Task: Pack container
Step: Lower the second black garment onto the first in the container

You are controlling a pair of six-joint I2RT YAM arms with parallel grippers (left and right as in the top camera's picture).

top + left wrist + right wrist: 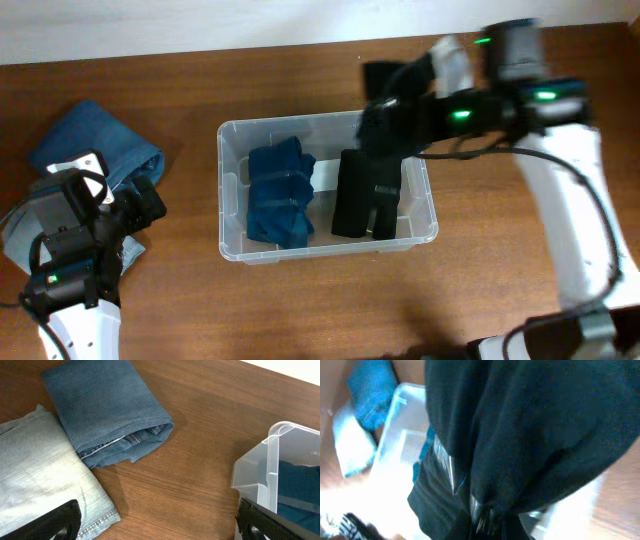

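Note:
I should next bring my right gripper down and left in the overhead view and let go in the bare gap between the garments.
The clear container [228, 190] stands mid-table. It holds a folded dark blue garment [280, 195] on the left and a folded black garment [365, 200] on the right. My right gripper [395, 100] is shut on another black garment [385, 135] and holds it over the container's far right rim. In the right wrist view this held garment [535, 425] fills most of the frame, pinched at the jaws [490, 522], with the container [400, 435] below. My left gripper [160, 522] is open and empty above bare wood, left of the container's corner [270, 475].
Folded blue jeans [105, 410] and a folded pale denim garment [40, 475] lie on the table at the left, beside my left gripper [150, 205]. They also show in the overhead view [95, 140]. The wall edge runs along the back.

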